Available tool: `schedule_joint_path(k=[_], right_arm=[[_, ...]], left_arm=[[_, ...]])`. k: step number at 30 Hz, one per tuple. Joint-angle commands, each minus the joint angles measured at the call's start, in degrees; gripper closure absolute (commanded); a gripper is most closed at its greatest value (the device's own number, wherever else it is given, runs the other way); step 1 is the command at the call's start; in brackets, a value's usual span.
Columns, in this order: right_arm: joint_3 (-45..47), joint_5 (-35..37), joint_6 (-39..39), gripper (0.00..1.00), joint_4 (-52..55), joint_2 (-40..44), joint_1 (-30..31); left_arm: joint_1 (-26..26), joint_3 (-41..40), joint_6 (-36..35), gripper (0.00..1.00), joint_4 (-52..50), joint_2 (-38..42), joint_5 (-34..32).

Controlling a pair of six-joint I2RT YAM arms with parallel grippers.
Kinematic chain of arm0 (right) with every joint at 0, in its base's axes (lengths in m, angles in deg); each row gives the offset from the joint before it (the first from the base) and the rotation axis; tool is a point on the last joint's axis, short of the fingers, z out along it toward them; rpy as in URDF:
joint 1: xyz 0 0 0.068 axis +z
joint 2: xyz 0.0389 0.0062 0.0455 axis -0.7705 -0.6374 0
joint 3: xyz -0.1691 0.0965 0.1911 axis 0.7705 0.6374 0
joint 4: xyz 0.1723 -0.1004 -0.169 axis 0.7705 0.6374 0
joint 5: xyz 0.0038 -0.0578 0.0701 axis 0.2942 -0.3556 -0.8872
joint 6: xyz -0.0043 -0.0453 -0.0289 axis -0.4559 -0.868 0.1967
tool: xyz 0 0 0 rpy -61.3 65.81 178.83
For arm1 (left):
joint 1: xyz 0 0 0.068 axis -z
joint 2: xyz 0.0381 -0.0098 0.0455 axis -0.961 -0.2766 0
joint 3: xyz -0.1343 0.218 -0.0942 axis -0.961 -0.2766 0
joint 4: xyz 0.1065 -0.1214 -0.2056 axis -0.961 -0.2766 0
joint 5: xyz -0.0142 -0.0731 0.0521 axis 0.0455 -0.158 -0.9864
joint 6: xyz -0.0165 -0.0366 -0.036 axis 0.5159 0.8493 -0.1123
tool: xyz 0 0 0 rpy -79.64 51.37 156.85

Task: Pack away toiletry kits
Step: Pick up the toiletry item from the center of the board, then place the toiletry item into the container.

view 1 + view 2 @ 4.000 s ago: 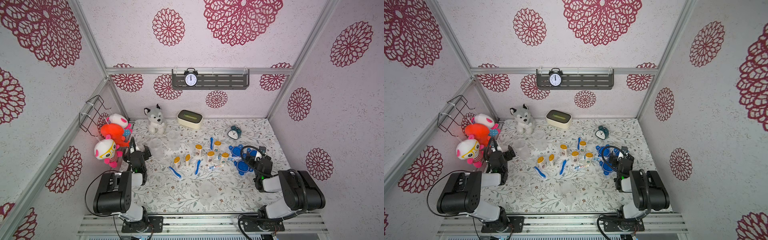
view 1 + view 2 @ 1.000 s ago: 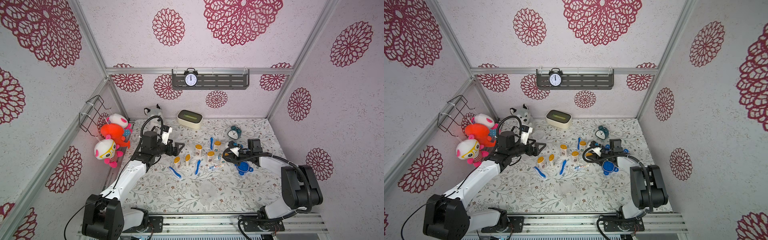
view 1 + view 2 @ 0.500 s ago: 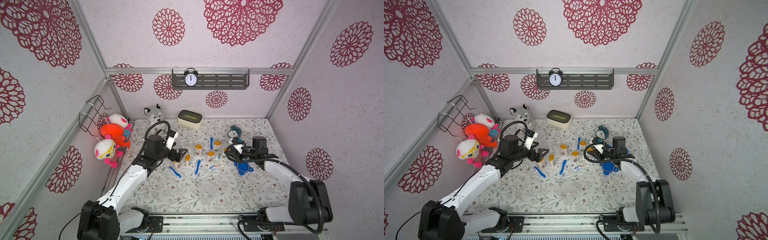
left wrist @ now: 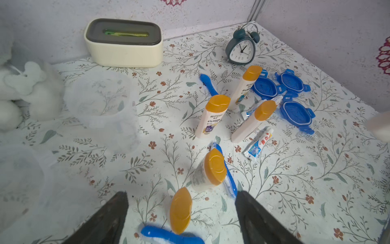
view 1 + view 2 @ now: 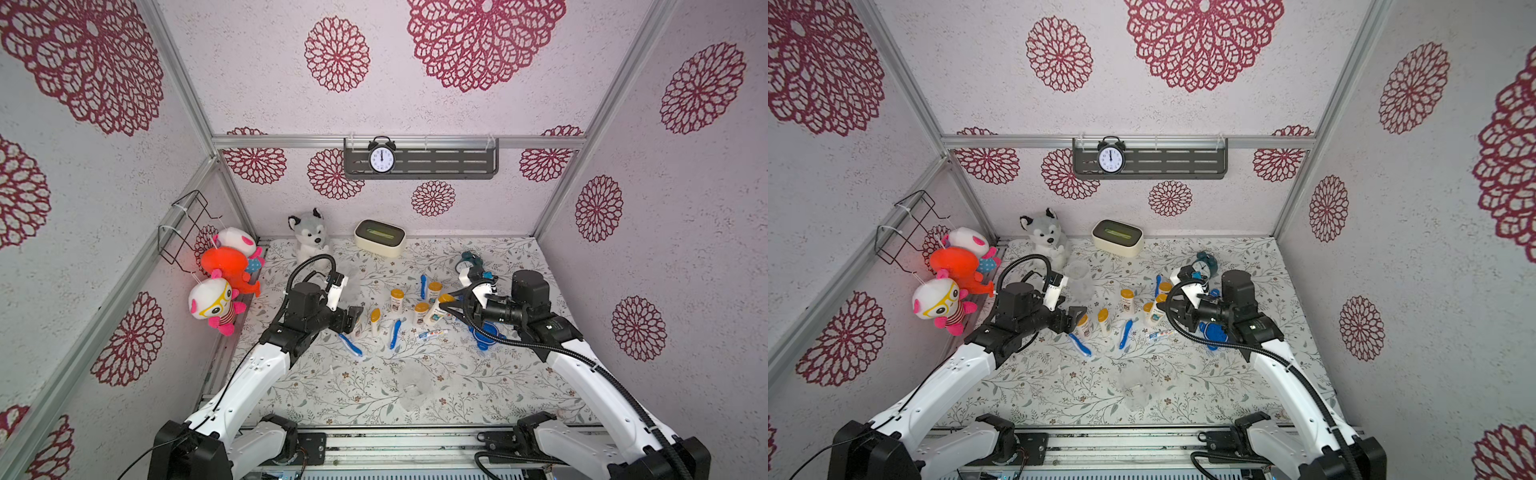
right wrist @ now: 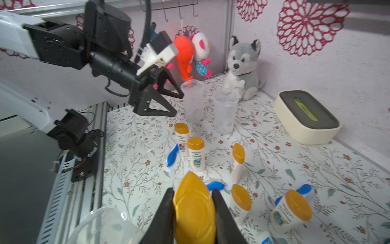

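The clear cup near the table's front edge (image 5: 413, 385) is open and empty, so my right gripper should next move back over the cup's opening and let go of the white bottle (image 5: 437, 311) inside.
My right gripper (image 6: 193, 211) is shut on the yellow-orange cap of a white bottle (image 5: 437, 311), which leans in the grip. My left gripper (image 4: 181, 194) is open in the air above the standing bottles (image 4: 180, 210) at the left end of the group, without touching them. Several more bottles (image 5: 397, 299) stand between the arms. Blue toothbrushes (image 5: 395, 332) and a toothpaste tube (image 5: 431, 333) lie among them. Blue lids (image 5: 484, 334) lie under the right arm. Two clear cups (image 6: 224, 112) stand behind the left gripper, and another cup (image 5: 413, 388) is near the front edge.
A cream tissue box (image 5: 379, 237) and a grey husky plush (image 5: 307, 237) sit along the back wall. A teal alarm clock (image 5: 469, 259) stands behind the right gripper. Plush toys (image 5: 226, 274) hang on the left wall.
The left gripper has moved up and to the right, to above the leftmost bottle, its jaws narrowing a little. The right gripper has closed on its bottle and tipped it.
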Motion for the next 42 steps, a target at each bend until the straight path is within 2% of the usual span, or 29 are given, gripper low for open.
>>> schedule_joint_path(k=[1, 5, 21, 28, 36, 42], right_arm=[[-2.35, -2.62, -1.1, 0.88, 7.77, 3.68, 2.97], [-1.4, -7.39, -2.71, 0.88, 9.68, 4.95, 5.93], [-0.08, -6.4, -13.43, 0.89, 13.17, -1.15, 18.43], [4.55, -2.29, -16.41, 0.89, 8.82, -1.38, 20.36], [11.45, 0.48, -20.55, 0.85, 2.36, -0.33, 21.72], [11.74, 0.99, -21.48, 0.79, 1.97, -2.17, 21.96]], left_arm=[[0.33, -3.0, 1.08, 0.15, 1.0, 2.61, -1.73], [0.36, -7.25, 1.22, 0.07, 4.09, 4.53, -4.52], [0.32, -8.3, 0.04, 0.08, 4.74, 4.1, -2.59], [0.47, -6.65, -0.79, 0.09, 3.73, 1.68, -0.96], [0.53, -5.9, -1.2, 0.1, 3.17, 0.46, -0.82], [0.58, -5.14, -1.77, 0.13, 2.19, -0.57, -0.04]])
